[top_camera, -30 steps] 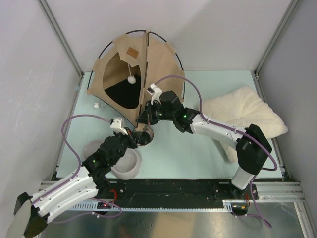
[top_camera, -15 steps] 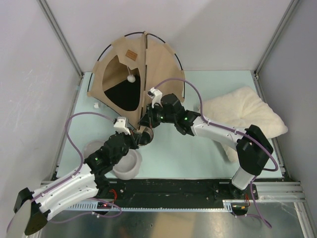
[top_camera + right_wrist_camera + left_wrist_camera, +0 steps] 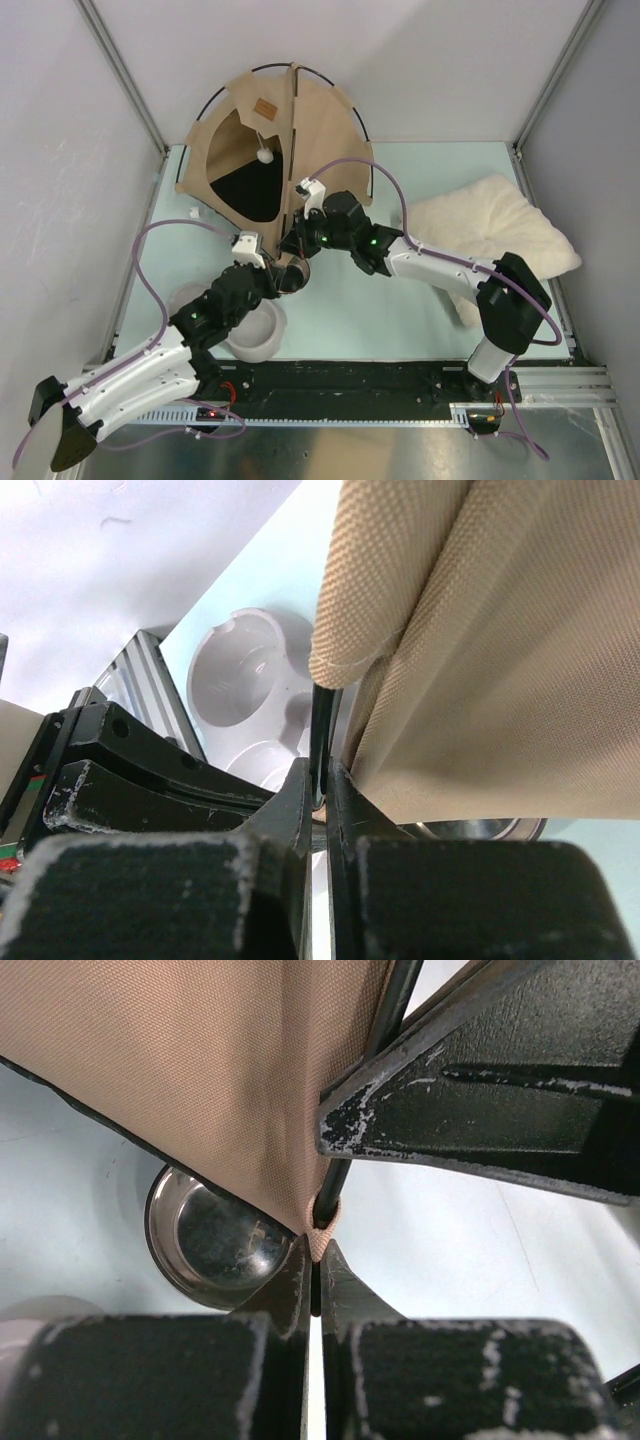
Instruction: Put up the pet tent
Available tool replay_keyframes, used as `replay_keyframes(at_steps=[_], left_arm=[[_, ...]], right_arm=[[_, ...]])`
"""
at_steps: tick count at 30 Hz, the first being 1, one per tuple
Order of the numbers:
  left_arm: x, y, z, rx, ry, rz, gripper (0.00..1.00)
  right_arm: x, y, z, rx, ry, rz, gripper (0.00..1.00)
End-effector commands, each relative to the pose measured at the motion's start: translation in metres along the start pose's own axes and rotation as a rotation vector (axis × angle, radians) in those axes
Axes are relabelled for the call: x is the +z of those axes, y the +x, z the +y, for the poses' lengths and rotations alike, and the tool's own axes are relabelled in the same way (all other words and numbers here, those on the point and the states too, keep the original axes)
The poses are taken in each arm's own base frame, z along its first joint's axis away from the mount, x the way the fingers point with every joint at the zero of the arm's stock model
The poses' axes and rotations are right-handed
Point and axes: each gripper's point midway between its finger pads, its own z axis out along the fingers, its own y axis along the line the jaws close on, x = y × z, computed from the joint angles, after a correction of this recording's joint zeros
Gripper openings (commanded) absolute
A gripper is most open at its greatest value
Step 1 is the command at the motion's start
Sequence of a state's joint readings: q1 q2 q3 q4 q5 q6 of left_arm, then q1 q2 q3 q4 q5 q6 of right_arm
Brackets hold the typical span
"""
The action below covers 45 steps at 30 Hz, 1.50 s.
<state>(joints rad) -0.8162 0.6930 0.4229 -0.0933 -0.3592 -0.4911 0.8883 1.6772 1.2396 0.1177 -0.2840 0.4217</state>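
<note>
My right gripper carries the pole and tent corner toward the pillow and down next, to release them on the clear tabletop, since the steel dish lies beneath it.
The tan pet tent (image 3: 325, 130) stands at the back left of the table, its cat-head doorway (image 3: 245, 165) and white pompom (image 3: 264, 156) facing left. Thin black poles arch over it. My left gripper (image 3: 275, 265) is shut on the tent's front bottom corner loop (image 3: 320, 1238), where a black pole (image 3: 392, 1005) enters the fabric. My right gripper (image 3: 292, 240) is shut on that same black pole (image 3: 322, 730) just above the corner, beside the tan fabric (image 3: 500, 640). The two grippers almost touch.
The grey double pet bowl (image 3: 255, 325) sits under my left arm, its steel dish (image 3: 205, 1235) right below the tent corner. A cream fluffy pillow (image 3: 490, 230) lies at the right. A small white piece (image 3: 193, 212) lies left of the tent.
My left gripper has crept slightly up and right toward the tent corner. The right gripper and tent have shifted only a little.
</note>
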Motion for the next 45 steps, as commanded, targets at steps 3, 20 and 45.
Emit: replay_keyframes(at_steps=[3, 20, 45], left_arm=[[-0.01, 0.016, -0.012, 0.059, 0.043, 0.142, 0.0], [-0.019, -0.014, -0.03, 0.019, 0.09, 0.108, 0.02], [-0.053, -0.079, -0.01, 0.006, -0.01, -0.093, 0.74]], right_arm=[[-0.012, -0.065, -0.022, -0.127, 0.157, -0.238, 0.0], [-0.011, -0.041, -0.025, -0.101, 0.187, -0.168, 0.0], [-0.009, -0.012, -0.044, -0.196, 0.248, -0.055, 0.0]])
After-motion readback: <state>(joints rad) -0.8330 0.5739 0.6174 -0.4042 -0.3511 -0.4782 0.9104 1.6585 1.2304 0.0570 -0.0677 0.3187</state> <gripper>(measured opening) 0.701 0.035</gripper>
